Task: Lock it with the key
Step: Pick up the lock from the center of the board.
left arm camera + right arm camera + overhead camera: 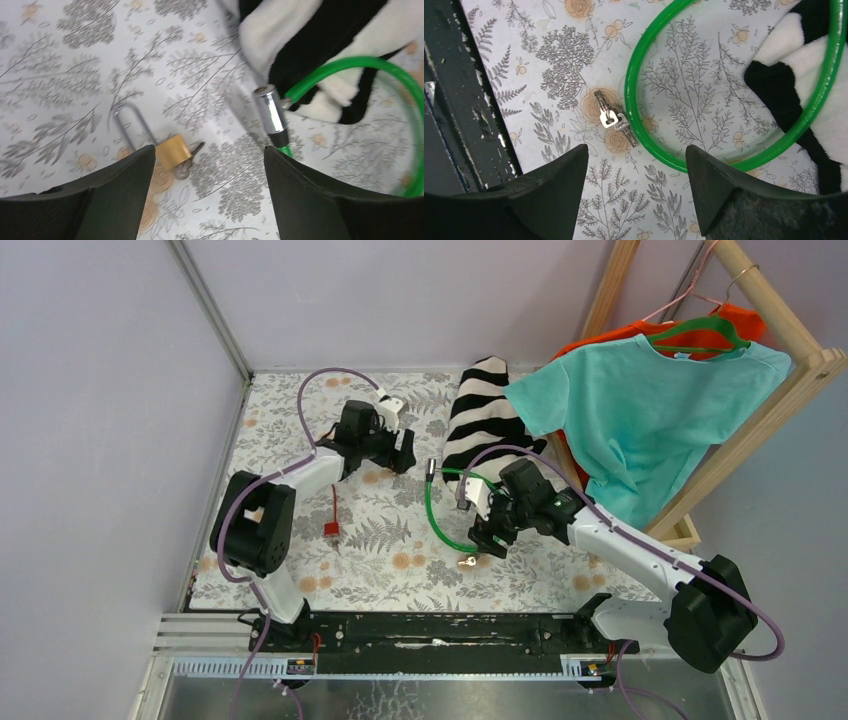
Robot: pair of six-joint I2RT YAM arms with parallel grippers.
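My left gripper lowers and shifts to straddle the padlock's brass body next, since that body lies below my open fingers, nearer one finger.
A brass padlock (172, 151) with a silver shackle lies on the floral table, with a dark key at its base. My left gripper (209, 150) is open just above and beside it; in the top view my left gripper (400, 448) covers the padlock. A small bunch of silver keys (611, 120) lies against the outside of a green cable loop (659, 152). My right gripper (636, 147) is open and empty, hovering near the keys (467, 562) and the cable (430, 515). The cable's chrome end (270, 112) lies right of the padlock.
A zebra-striped cloth (485, 410) lies at the back, partly under the cable. A wooden rack with a teal shirt (640, 410) stands at the right. A red tag on a cord (330, 528) lies at the left. A black rail (430, 630) runs along the near edge.
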